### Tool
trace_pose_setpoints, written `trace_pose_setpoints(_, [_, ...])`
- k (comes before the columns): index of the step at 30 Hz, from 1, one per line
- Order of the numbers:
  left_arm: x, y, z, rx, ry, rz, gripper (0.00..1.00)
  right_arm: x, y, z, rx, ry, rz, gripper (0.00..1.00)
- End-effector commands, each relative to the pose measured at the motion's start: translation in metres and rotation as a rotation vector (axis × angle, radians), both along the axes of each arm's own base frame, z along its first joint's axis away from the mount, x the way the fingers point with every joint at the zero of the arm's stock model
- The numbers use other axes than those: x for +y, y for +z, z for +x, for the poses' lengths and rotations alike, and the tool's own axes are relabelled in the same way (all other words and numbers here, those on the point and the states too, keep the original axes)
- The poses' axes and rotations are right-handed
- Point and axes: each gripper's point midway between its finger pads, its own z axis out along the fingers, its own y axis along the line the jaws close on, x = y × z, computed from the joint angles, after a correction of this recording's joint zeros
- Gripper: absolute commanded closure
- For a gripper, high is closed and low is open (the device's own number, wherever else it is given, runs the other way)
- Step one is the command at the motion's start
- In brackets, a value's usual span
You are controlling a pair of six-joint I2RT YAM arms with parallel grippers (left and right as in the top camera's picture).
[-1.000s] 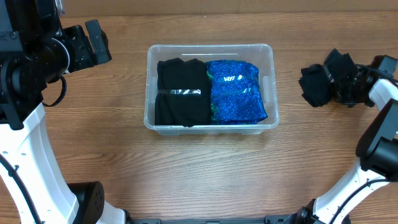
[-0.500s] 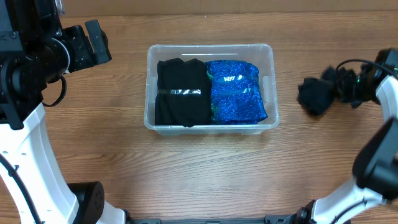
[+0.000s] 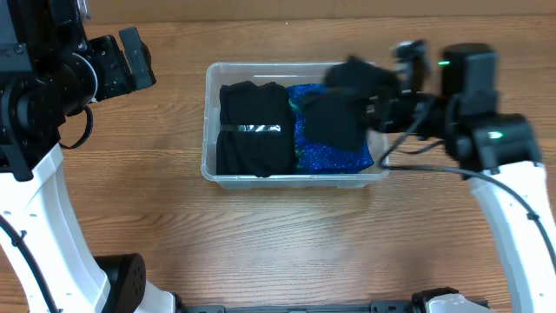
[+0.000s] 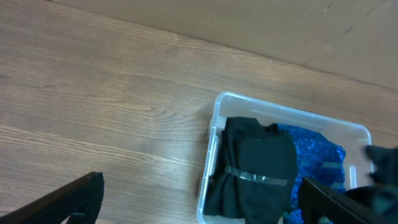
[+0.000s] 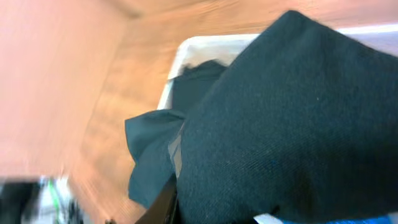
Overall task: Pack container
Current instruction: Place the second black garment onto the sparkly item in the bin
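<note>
The right gripper moves toward the folded black garment [image 3: 254, 130] and down next, releasing the cloth bundle onto the blue garment, because the bundle hangs partly over the container's rim.
The clear plastic container [image 3: 210, 122] sits mid-table and holds a folded black garment [image 3: 254, 130] on its left and a shiny blue one [image 3: 334, 155] on its right. It also shows in the left wrist view [image 4: 214, 134]. My right gripper [image 3: 375, 103] is shut on a black cloth bundle [image 3: 334, 117] and holds it above the container's right half, over the blue garment. In the right wrist view the black bundle [image 5: 292, 124] covers much of the frame, mostly the centre and right, and a dark fingertip shows at the bottom. My left gripper [image 4: 199, 205] is open and empty, up at the far left, away from the container.
The wooden table [image 3: 261, 235] runs all around the container. The left arm's white link [image 3: 43, 217] stands at the left edge and the right arm's white link [image 3: 512, 217] at the right.
My right gripper has carried the black bundle leftward from the table's right side to above the container's right half. The left arm has not moved.
</note>
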Motion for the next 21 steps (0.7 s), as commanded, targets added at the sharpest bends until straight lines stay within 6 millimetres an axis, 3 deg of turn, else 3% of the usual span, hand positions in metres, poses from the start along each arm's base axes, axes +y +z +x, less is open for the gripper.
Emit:
trace_pose_setpoints(1, [0.002, 0.0, 0.0, -0.001, -0.005, 0.011, 0.0, 0.03, -0.03, 0.0, -0.048, 0.154, -0.085, 0.96])
trace_pose_setpoints(3, [0.002, 0.0, 0.0, -0.001, -0.005, 0.011, 0.0, 0.033, -0.061, 0.004, 0.013, 0.166, -0.16, 0.96])
trace_pose_setpoints(6, [0.002, 0.0, 0.0, -0.001, -0.005, 0.011, 0.0, 0.015, -0.117, 0.014, 0.141, 0.123, -0.318, 0.96])
trace_pose_setpoints(7, [0.002, 0.0, 0.0, -0.001, -0.005, 0.011, 0.0, 0.008, -0.133, 0.016, 0.174, 0.116, -0.369, 0.86])
trace_pose_setpoints(8, [0.002, 0.0, 0.0, -0.001, -0.005, 0.011, 0.0, -0.002, -0.152, 0.018, 0.22, 0.097, -0.43, 0.56])
trace_pose_setpoints(9, [0.002, 0.0, 0.0, -0.001, -0.005, 0.011, 0.0, -0.011, -0.166, 0.02, 0.257, 0.076, -0.479, 0.41])
trace_pose_setpoints(11, [0.002, 0.0, 0.0, -0.001, -0.005, 0.011, 0.0, -0.03, -0.183, 0.021, 0.307, 0.022, -0.574, 0.37])
trace_pose_setpoints(14, [0.002, 0.0, 0.0, -0.001, -0.005, 0.011, 0.0, -0.054, -0.174, 0.025, 0.308, -0.092, -0.673, 0.34])
trace_pose_setpoints(17, [0.002, 0.0, 0.0, -0.001, -0.005, 0.011, 0.0, -0.055, -0.133, 0.029, 0.245, -0.138, -0.659, 0.33])
trace_pose_setpoints(18, [0.002, 0.0, 0.0, -0.001, -0.005, 0.011, 0.0, -0.053, -0.118, 0.029, 0.219, -0.145, -0.646, 0.25])
trace_pose_setpoints(19, [0.002, 0.0, 0.0, -0.001, -0.005, 0.011, 0.0, -0.051, -0.104, 0.03, 0.196, -0.164, -0.626, 0.23])
trace_pose_setpoints(21, [0.002, 0.0, 0.0, -0.001, -0.005, 0.011, 0.0, -0.047, -0.077, 0.033, 0.15, -0.215, -0.567, 0.23])
